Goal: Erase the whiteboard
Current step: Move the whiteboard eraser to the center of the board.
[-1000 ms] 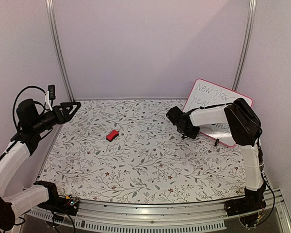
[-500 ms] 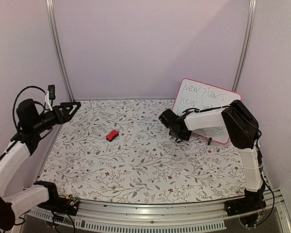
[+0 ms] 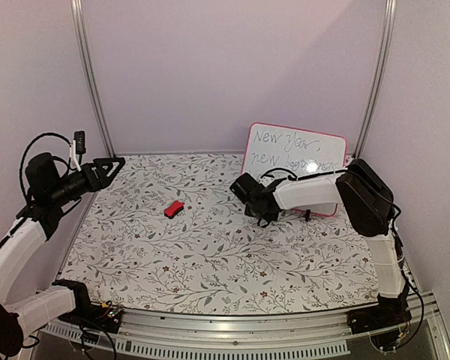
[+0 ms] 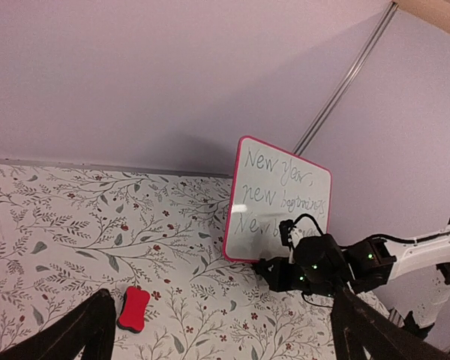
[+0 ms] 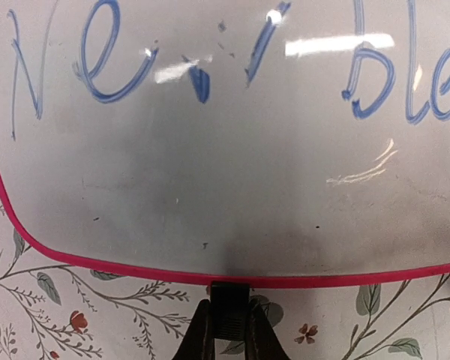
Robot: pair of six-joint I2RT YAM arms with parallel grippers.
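The whiteboard (image 3: pixel 294 154) stands well away from the eraser. My right gripper slides the whiteboard by the clip foot (image 5: pixel 229 294) toward the eraser next, then opens.
The whiteboard (image 3: pixel 294 154) has a pink-red rim and blue handwriting, and stands upright at the back right of the table. It also fills the right wrist view, where the whiteboard (image 5: pixel 225 150) shows its lower rim. My right gripper (image 5: pixel 229 319) is shut on a small black clip foot (image 5: pixel 229 294) under that rim. Seen from above, the right gripper (image 3: pixel 261 208) sits low in front of the board. My left gripper (image 3: pixel 109 166) hangs open at the far left, well away from the whiteboard (image 4: pixel 277 202), with nothing between its fingers (image 4: pixel 82 334).
A small red eraser block (image 3: pixel 174 208) lies on the floral tablecloth (image 3: pixel 210 255), left of centre; the eraser (image 4: pixel 133 308) also shows in the left wrist view. Metal posts (image 3: pixel 90 82) stand at the back corners, and pale walls close in the table.
My right arm has carried the whiteboard leftward from the right wall toward the back middle, turning it more upright and square to the camera. The left arm has not moved.
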